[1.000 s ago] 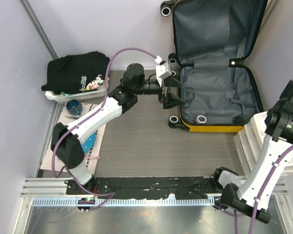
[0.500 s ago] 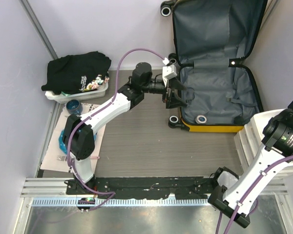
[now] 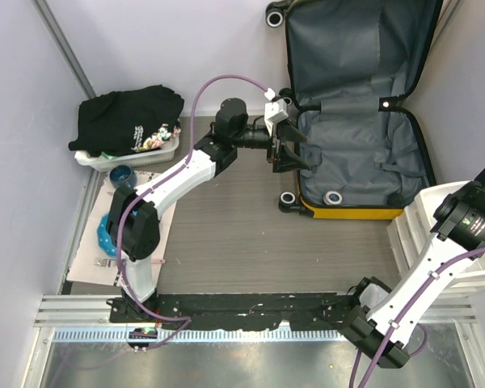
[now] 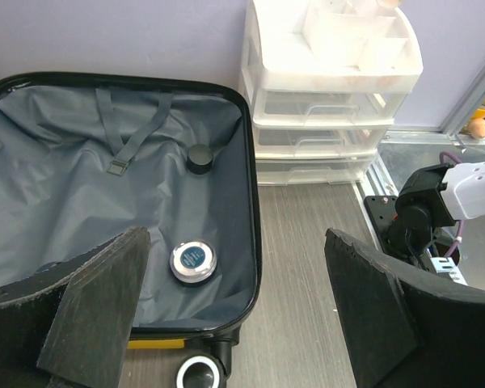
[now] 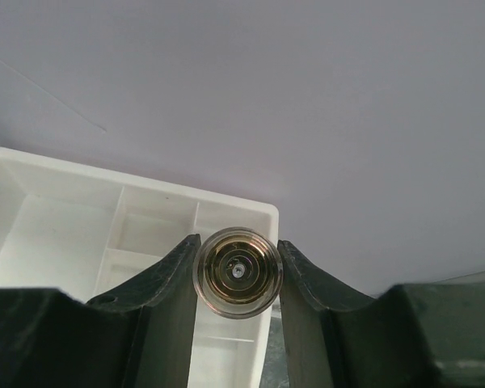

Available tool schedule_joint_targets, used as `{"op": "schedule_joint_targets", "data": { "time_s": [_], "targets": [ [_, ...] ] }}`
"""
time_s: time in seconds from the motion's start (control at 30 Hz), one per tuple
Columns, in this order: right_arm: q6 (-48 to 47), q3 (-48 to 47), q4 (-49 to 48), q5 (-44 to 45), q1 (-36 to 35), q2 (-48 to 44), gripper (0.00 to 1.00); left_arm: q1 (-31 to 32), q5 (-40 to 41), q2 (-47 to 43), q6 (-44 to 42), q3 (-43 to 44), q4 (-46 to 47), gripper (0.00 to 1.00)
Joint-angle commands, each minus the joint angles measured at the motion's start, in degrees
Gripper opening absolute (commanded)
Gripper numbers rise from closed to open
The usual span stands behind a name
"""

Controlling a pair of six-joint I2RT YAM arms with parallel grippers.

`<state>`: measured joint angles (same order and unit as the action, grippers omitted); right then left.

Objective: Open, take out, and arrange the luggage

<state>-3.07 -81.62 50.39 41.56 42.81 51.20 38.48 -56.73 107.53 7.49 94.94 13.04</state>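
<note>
I should lower the clear jar (image 5: pixel 238 272) with my right gripper toward the small corner section by the side of the divided tray, because the jar is still hanging above that tray.
The luggage (image 3: pixel 347 213), a yellow suitcase, lies open with its lid leaning on the back wall and its grey lining (image 4: pixel 81 186) showing. Inside are a round silver tin with a blue label (image 4: pixel 193 260) (image 3: pixel 334 196) and a small black cap (image 4: pixel 200 158). My left gripper (image 3: pixel 299 151) (image 4: pixel 234 267) hangs open above the suitcase's left rim, by a black wheel (image 4: pixel 198 373), with nothing between its fingers. My right gripper (image 5: pixel 238 271) is shut on a round clear jar (image 5: pixel 238 272) above the white drawer unit's top tray (image 5: pixel 65 234).
The white drawer unit (image 4: pixel 323 97) (image 3: pixel 436 210) stands right of the suitcase, under the right arm (image 3: pixel 469 218). At the left, a white basket (image 3: pixel 105 160) holds a black garment (image 3: pixel 129 117), with a blue cup (image 3: pixel 121 174) on a mat in front. Walls close in on left, back and right.
My left arm has shifted only a little, keeping its open gripper at the suitcase rim. The right arm's wrist has moved sideways over the drawer unit, still holding the jar.
</note>
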Motion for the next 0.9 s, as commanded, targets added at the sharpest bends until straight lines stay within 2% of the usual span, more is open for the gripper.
{"op": "schedule_joint_targets", "data": {
  "time_s": [0.0, 0.43, 0.8, 0.83, 0.87],
  "targets": [
    [0.0, 4.3, -7.5, 2.6, 1.4, -3.3, 0.01, -0.5, -1.6, 0.1, 1.3, 2.2, 3.3, 0.93],
    [-2.1, 4.7, -12.7, 1.3, 1.7, -2.7, 0.01, -1.1, -2.6, 1.0, 3.4, 1.7, 5.6, 0.93],
    [0.0, 9.7, -13.9, 0.5, 2.6, -2.2, 0.0, -1.8, -2.7, 1.7, 4.6, 2.3, 6.7, 0.93],
    [0.0, 9.9, -14.0, 0.3, 2.6, -2.2, 0.02, -1.8, -2.6, 1.8, 4.6, 2.3, 6.7, 0.93],
    [0.1, 10.2, -14.0, -0.1, 2.7, -2.4, 0.15, -1.9, -2.6, 1.9, 4.6, 2.4, 6.7, 0.93]
  ]
}}
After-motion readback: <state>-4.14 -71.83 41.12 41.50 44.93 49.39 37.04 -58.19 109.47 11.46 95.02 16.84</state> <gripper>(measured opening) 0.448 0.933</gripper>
